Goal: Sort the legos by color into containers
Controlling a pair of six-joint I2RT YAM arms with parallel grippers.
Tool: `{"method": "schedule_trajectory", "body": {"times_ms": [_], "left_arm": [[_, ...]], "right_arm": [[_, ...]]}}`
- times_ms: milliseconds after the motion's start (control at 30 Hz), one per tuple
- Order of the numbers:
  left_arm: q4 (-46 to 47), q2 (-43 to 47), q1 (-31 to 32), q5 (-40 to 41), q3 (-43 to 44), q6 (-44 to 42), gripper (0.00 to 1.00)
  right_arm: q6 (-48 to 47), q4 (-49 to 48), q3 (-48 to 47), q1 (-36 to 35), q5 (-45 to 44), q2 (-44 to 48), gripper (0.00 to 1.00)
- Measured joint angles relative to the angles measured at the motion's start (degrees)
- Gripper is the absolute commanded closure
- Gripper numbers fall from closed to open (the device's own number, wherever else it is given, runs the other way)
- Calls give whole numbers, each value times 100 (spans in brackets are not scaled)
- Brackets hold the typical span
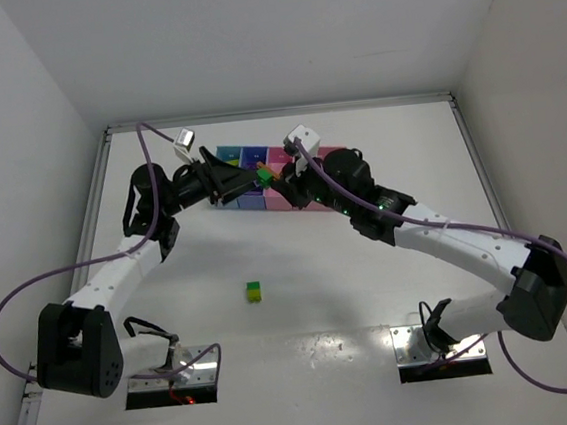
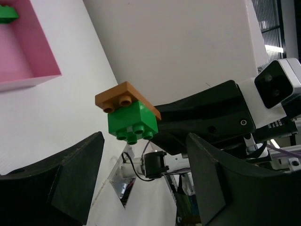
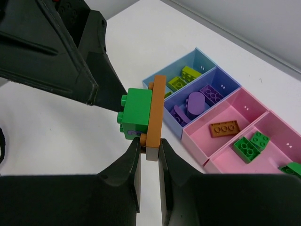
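My right gripper pulls the orange plate off the green brick next, then turns down over the narrow pink bin (image 1: 277, 199) (image 3: 225, 123) to release it, since matching orange lies there.
A green brick (image 3: 137, 113) stuck to a flat orange plate (image 3: 157, 108) hangs in the air just in front of the containers (image 1: 243, 156). My right gripper (image 3: 150, 143) is shut on the plate's lower edge. My left gripper (image 2: 145, 141) faces it from the left with its jaws open. The green brick (image 2: 130, 121) sits just beyond its fingertips, and neither finger touches it. In the top view the two grippers meet at the green brick (image 1: 263, 175). A small green and yellow stack (image 1: 254, 292) lies on the table between the arms.
The joined bins hold sorted pieces: yellow-green bricks (image 3: 181, 77) in the light blue one, purple pieces (image 3: 197, 101) in the blue one, an orange plate (image 3: 224, 128) in the narrow pink one and green bricks (image 3: 251, 143) in the wider pink one (image 3: 282, 136). Walls enclose the table.
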State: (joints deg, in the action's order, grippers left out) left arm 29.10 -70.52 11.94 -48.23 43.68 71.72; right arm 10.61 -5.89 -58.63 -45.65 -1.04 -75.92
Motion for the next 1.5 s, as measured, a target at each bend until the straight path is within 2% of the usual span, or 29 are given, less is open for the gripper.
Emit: {"method": "schedule_trajectory", "body": {"times_ms": [100, 333, 433, 533, 567, 633, 667, 767, 833, 1167, 1333, 1500], "left_arm": [[131, -39, 9, -48, 7, 103, 29], [201, -186, 48, -153, 52, 227, 30], [232, -199, 48, -162, 52, 254, 36], [297, -227, 48, -179, 52, 295, 49], [319, -245, 50, -197, 52, 321, 58], [367, -254, 52, -203, 52, 380, 69], [385, -254, 52, -203, 52, 400, 78], [411, -262, 50, -201, 52, 407, 95], [431, -286, 52, -203, 68, 420, 100], [448, -369, 79, -184, 74, 389, 100], [439, -369, 79, -369, 74, 393, 100], [334, -369, 61, -459, 74, 286, 100]], "right_arm": [[20, -11, -59, -26, 0, -101, 100], [39, -144, -214, -68, 0, -205, 100], [33, -179, -232, -116, 4, -205, 100], [11, -179, -236, -184, 17, -205, 100], [-4, -177, -236, -199, 15, -205, 100], [-35, -136, -236, -221, 2, -208, 100], [-42, -142, -236, -225, -7, -208, 100], [-76, -157, -236, -238, -55, -208, 100], [-146, -190, -210, -254, -144, -205, 100], [-728, -885, 144, -227, -667, -208, 100], [-984, -1344, 162, 452, -1408, -227, 100], [-977, -1486, 162, 922, -1690, -264, 100]]}}
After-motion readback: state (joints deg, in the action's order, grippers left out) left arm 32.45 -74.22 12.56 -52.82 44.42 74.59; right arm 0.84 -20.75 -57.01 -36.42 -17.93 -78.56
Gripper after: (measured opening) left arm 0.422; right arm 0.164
